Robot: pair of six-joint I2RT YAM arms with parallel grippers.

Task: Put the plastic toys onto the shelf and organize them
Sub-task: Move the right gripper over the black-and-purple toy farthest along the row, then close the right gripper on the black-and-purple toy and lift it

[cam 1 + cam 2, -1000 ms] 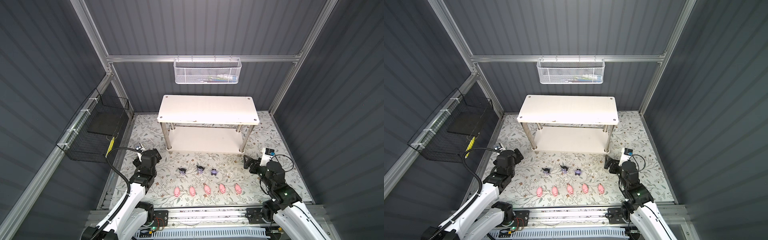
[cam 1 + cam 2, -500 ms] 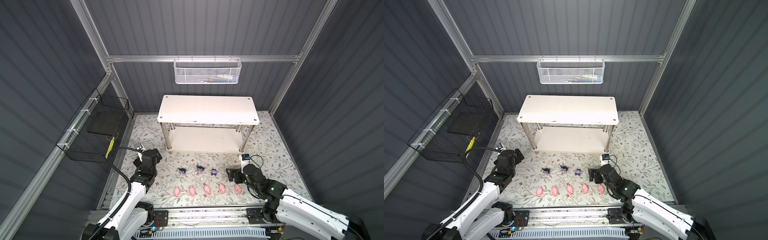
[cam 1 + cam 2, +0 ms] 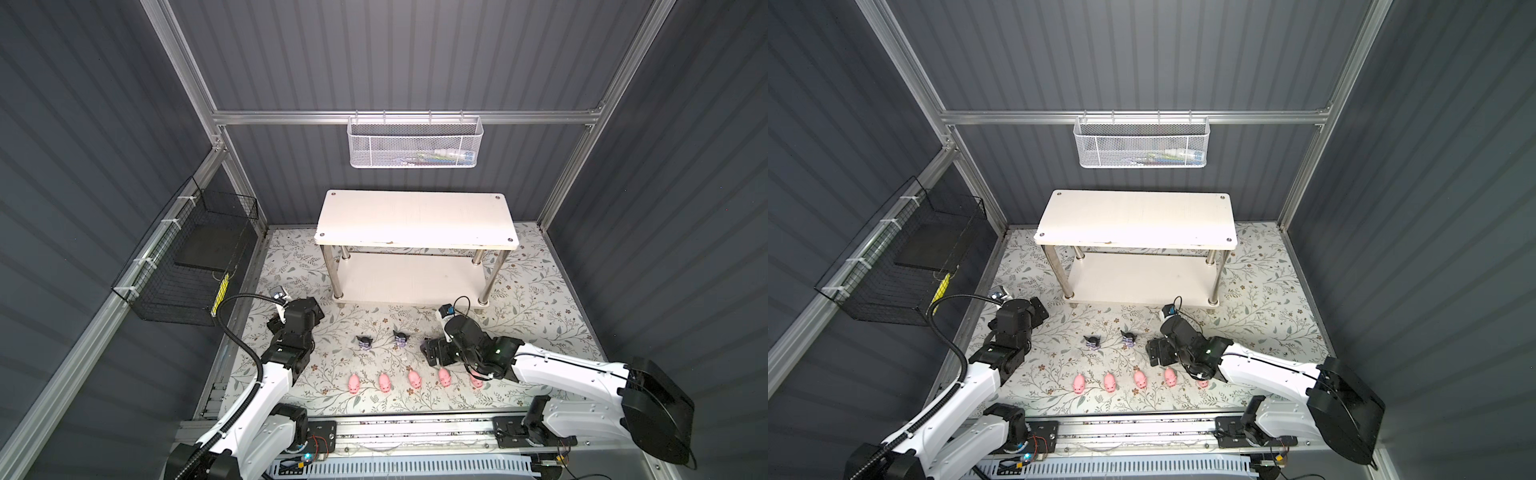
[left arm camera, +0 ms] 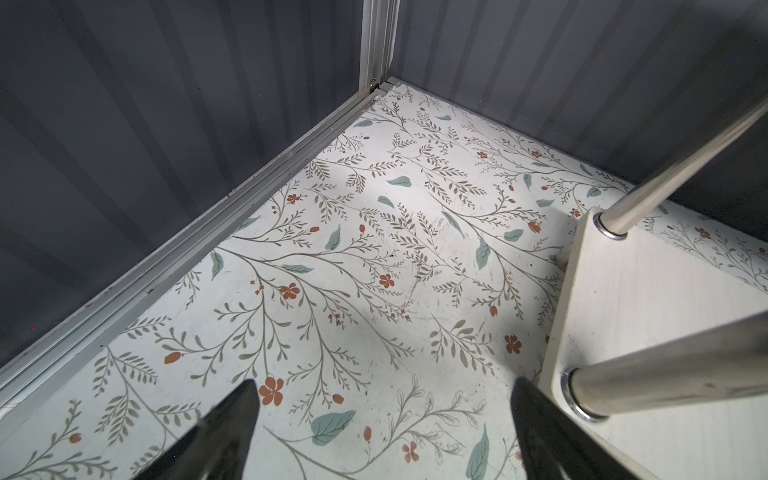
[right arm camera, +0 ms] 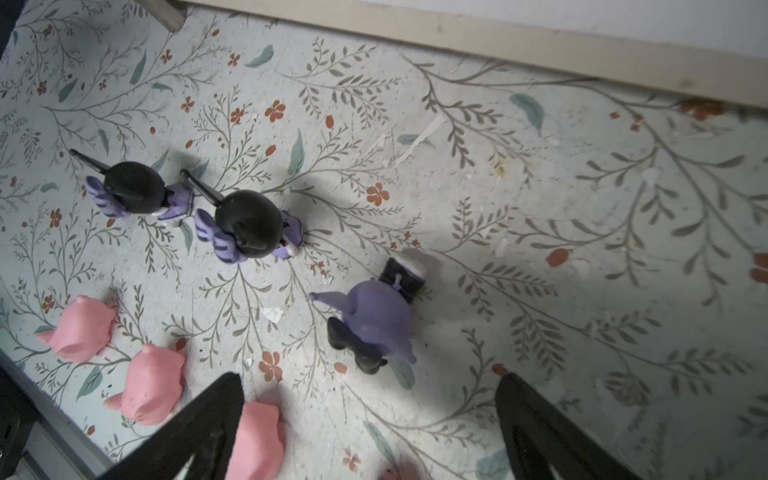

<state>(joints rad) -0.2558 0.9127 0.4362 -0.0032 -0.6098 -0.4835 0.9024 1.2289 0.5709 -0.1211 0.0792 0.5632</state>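
Observation:
My right gripper moves down onto the third purple figure's rounded head (image 5: 379, 313) next, a finger down each side, since the head lines up with the gap between my open fingers.
The white two-tier shelf (image 3: 415, 216) (image 3: 1136, 216) stands at the back, both boards bare. Several pink pigs (image 3: 384, 382) (image 3: 1109, 381) form a row near the front edge, the rightmost partly under my right arm. Two dark purple figures (image 3: 365, 343) (image 3: 1092, 341) stand behind them. A third purple figure (image 5: 376, 320) lies just ahead of my right gripper (image 5: 370, 386) (image 3: 432, 352), which is open and holds nothing, a pig (image 5: 257, 440) beside one finger. My left gripper (image 4: 384, 386) (image 3: 309, 311) hangs open over bare mat by the shelf's lower board (image 4: 623, 311).
A white mesh basket (image 3: 414, 143) hangs on the back wall. A black wire basket (image 3: 187, 257) is fixed to the left wall. A metal rail (image 3: 374, 432) runs along the front. Grey walls close in the flowered mat (image 3: 291, 257).
My right arm has swung left from the right side of the mat and lowered over the third purple figure. The left arm has barely moved.

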